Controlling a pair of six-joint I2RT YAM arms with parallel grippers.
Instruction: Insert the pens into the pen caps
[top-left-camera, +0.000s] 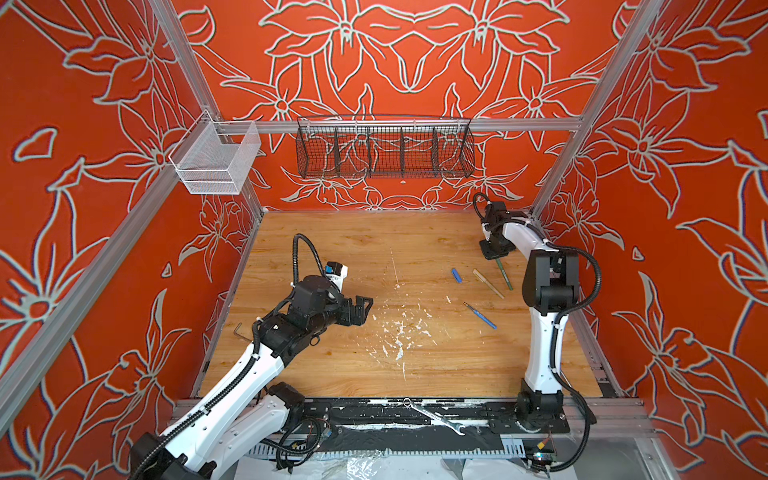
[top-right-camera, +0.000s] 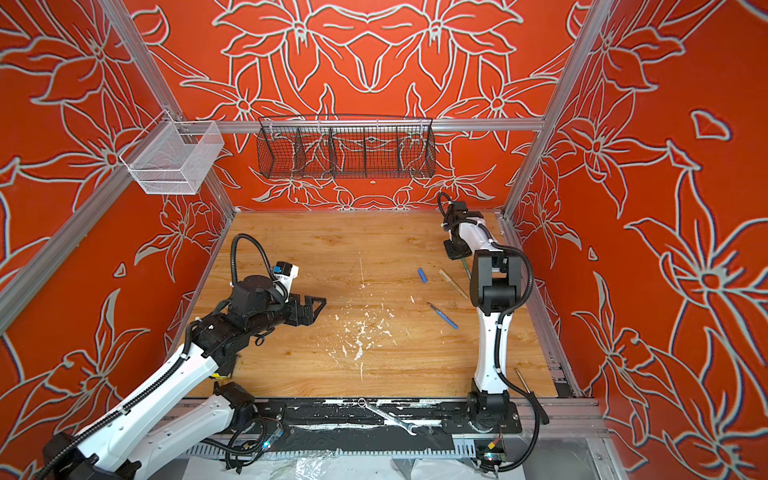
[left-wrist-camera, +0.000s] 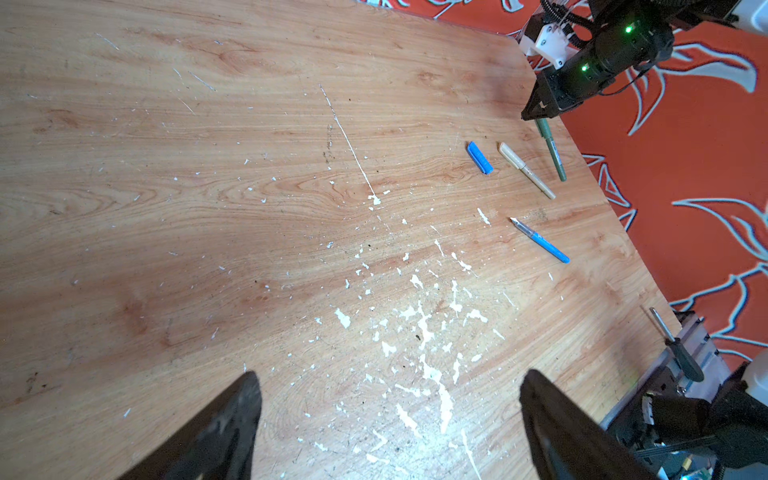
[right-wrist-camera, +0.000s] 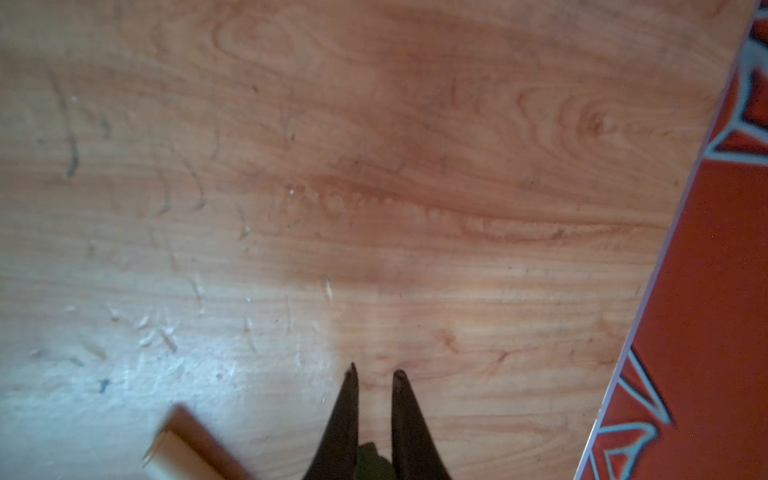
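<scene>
My right gripper needs to lower a little and let go of the green pen's far end (top-left-camera: 498, 261) (right-wrist-camera: 372, 462) next, as the green pen is still held just above the tabletop.
A blue pen (top-left-camera: 481, 316) (left-wrist-camera: 540, 242) lies bare on the wooden table, dark tip toward the middle. Farther back rests a loose blue pen cap (top-left-camera: 456, 275) (left-wrist-camera: 479, 157). Beside it lies a beige pen (top-left-camera: 488, 284) (left-wrist-camera: 527, 170) whose far end is wider, like a cap. My right gripper (top-left-camera: 495, 254) (right-wrist-camera: 376, 372) is down at the table and shut on the far end of a green pen (top-left-camera: 504, 276) (left-wrist-camera: 553, 151), which shows green between the jaws (right-wrist-camera: 374, 461). My left gripper (top-left-camera: 365, 305) (left-wrist-camera: 388, 374) hovers open and empty left of centre.
A silver wrench (top-left-camera: 436, 417) lies on the front rail, a bent hex key (top-left-camera: 237, 332) near the table's left edge, and a screwdriver (top-right-camera: 525, 384) at the front right. White flecks (top-left-camera: 399, 332) mark the table's middle. Wire baskets (top-left-camera: 384, 149) hang on the back and left walls.
</scene>
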